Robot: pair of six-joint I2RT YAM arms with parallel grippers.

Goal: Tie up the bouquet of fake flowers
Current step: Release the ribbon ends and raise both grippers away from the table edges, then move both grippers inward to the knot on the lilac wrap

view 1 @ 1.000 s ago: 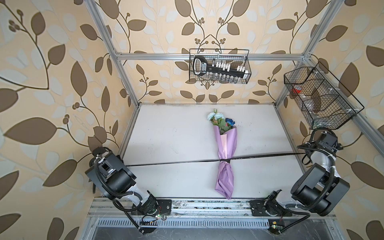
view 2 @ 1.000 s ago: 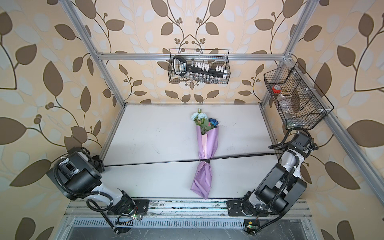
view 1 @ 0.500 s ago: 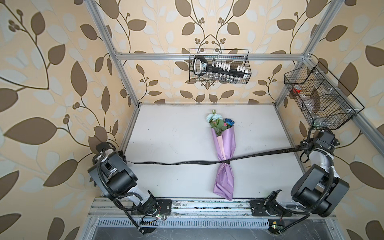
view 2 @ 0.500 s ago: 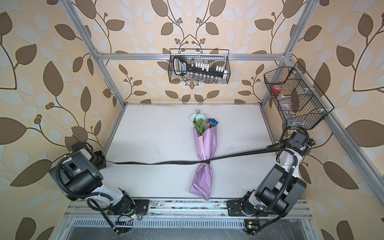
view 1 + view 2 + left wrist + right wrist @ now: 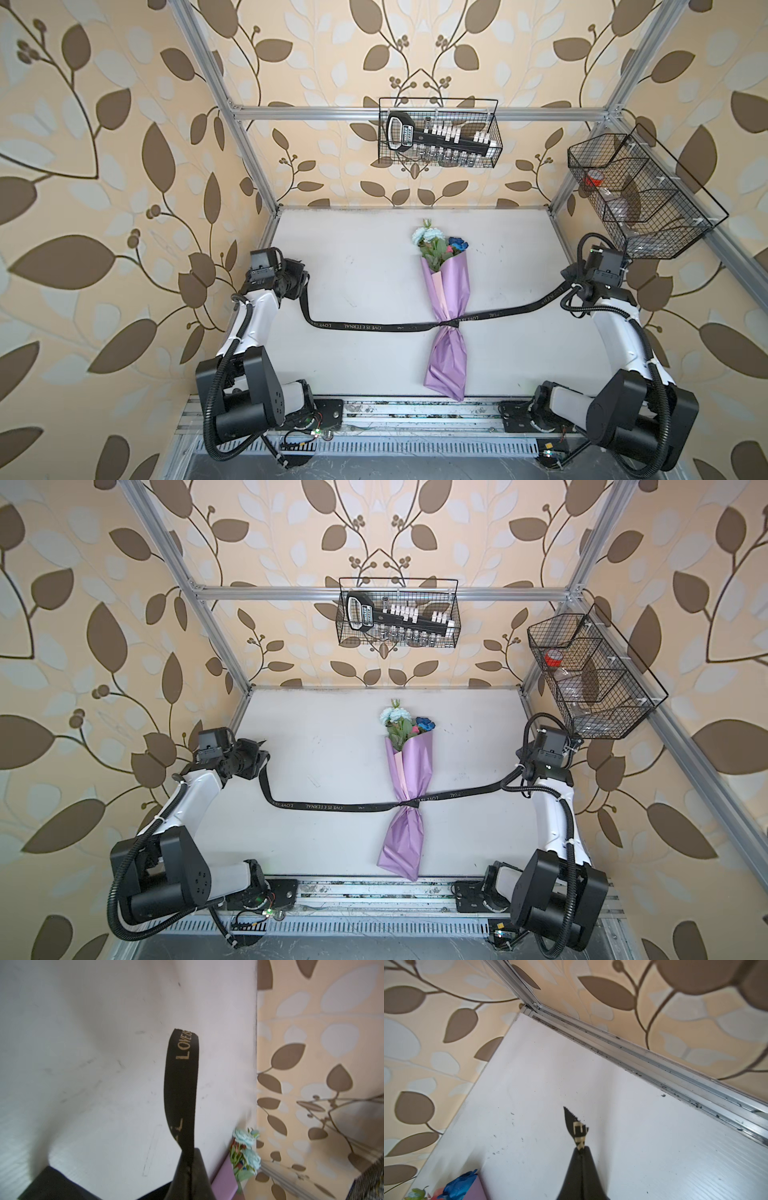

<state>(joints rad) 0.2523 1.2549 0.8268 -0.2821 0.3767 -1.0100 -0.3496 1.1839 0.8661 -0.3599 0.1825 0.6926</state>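
Observation:
The ribbon already cinches the paper, so the left gripper needs to go a little toward the bouquet, over the bare tabletop, and let go of the ribbon's end there.
The bouquet of fake flowers (image 5: 446, 291) (image 5: 409, 766) lies on the white table, blooms toward the back wall, in lilac wrapping paper. A black ribbon (image 5: 374, 327) (image 5: 332, 807) with pale lettering cinches the paper at its narrow waist. My left gripper (image 5: 304, 277) (image 5: 190, 1153) is shut on the ribbon's left end (image 5: 180, 1084) near the table's left edge. My right gripper (image 5: 566, 277) (image 5: 581, 1150) is shut on the right end, whose short jagged tip (image 5: 576, 1128) sticks out past the fingers. Blooms (image 5: 245, 1155) (image 5: 460, 1186) show at the edge of both wrist views.
A wire basket (image 5: 438, 137) with a socket set hangs on the back wall. A second wire basket (image 5: 640, 195) hangs on the right wall just above my right wrist. Aluminium frame rails (image 5: 415, 409) border the table.
Both grippers have moved toward the back of the table with the ribbon ends. The ribbon, taut and straight a second ago, now hangs slack and curves, most on the left.

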